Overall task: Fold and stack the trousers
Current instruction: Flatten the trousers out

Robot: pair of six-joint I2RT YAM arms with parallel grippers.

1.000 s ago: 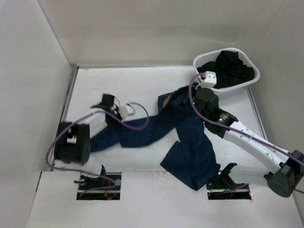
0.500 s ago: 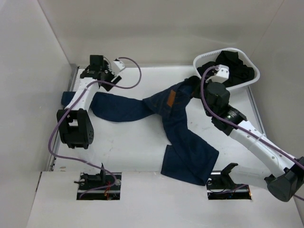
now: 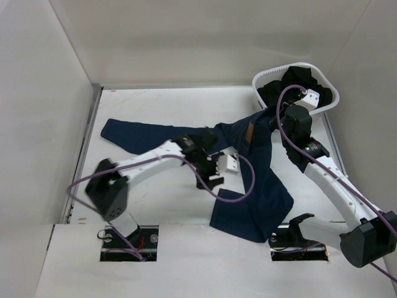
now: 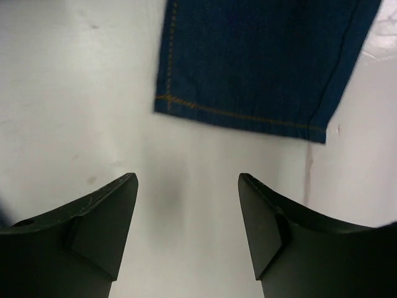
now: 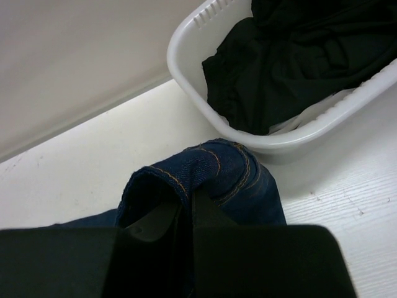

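I need to move my left gripper toward the right in the top view next and down onto the leg's stitched edge, because the edge is below and beyond the open fingers.
The trousers, dark blue jeans with tan stitching and a brown waist patch, lie spread on the white table. One leg stretches to the far left, the other runs toward the near edge. My right gripper is shut on the waistband next to the basket; in the right wrist view denim bunches around the gripper. My left gripper hangs open over bare table between the two legs. In the left wrist view that gripper holds nothing, and a leg hem lies just ahead of it.
A white basket holding black clothes stands at the back right, close to the right gripper; its rim and the black clothes fill the top of the right wrist view. White walls close the left, back and right sides.
The left gripper opened, let go of the leg at the far left and swung to mid-table. The right gripper drew the waistband toward the basket, straightening the left leg.
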